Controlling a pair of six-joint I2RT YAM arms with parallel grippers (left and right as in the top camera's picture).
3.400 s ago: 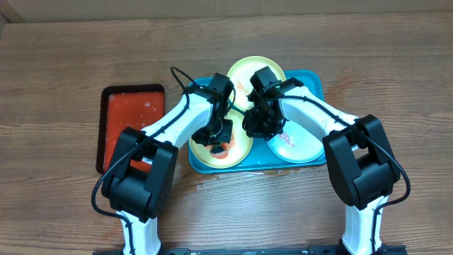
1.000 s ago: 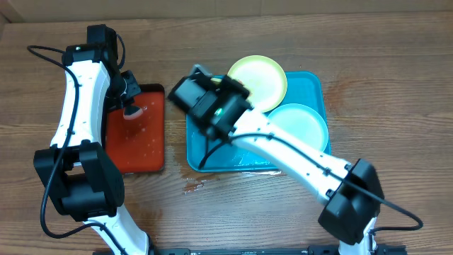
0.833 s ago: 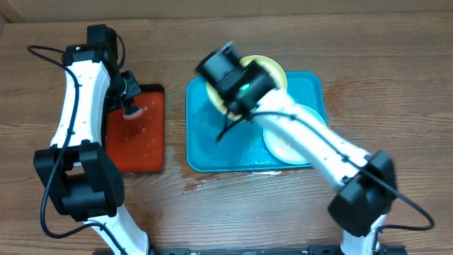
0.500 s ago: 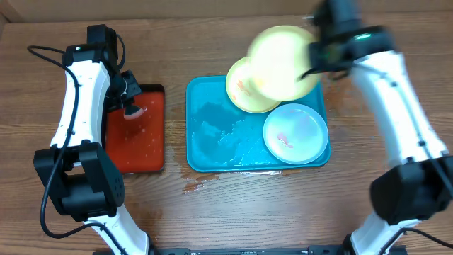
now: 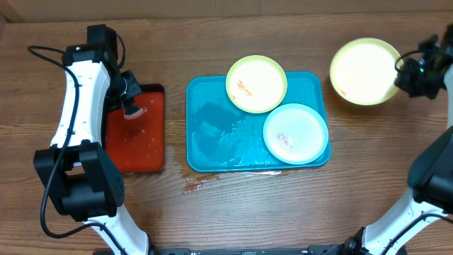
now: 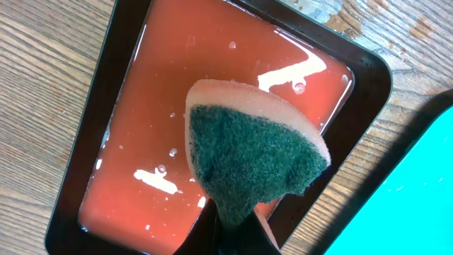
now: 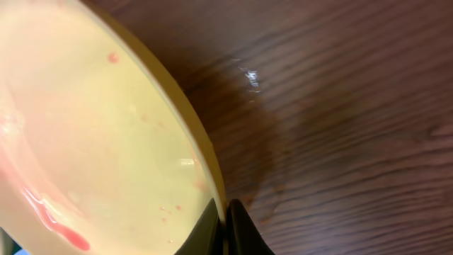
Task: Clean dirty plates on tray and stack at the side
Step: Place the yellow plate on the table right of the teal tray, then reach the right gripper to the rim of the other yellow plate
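My right gripper should go down and pull back slightly next, and then put the second yellow-green plate down on the bare wood next to the cyan tray.
The cyan-blue tray [image 5: 212,106] lies mid-table with a wet floor. A yellow-green plate [image 5: 256,83] with small red smears rests on its back rim. A mint-green plate [image 5: 295,133] with a faint smear sits at its front right. My right gripper [image 5: 405,74] is shut on the rim of a second yellow-green plate [image 5: 364,71], holding it right of the tray; the right wrist view shows its pale face [image 7: 92,134] with red traces. My left gripper [image 6: 230,227] is shut on a green-and-pink sponge [image 6: 251,156] over the red tray [image 5: 138,131].
The red, black-rimmed tray [image 6: 177,106] holds reddish water and stands left of the cyan tray. Spilled water marks the wood at the cyan tray's front edge [image 5: 195,185]. Bare wooden table [image 5: 382,163] lies right of the cyan tray.
My right arm has swung from the cyan tray's left side across to the far right, carrying the yellow-green plate off the tray. My left arm with the sponge has moved from the cyan tray to above the red tray.
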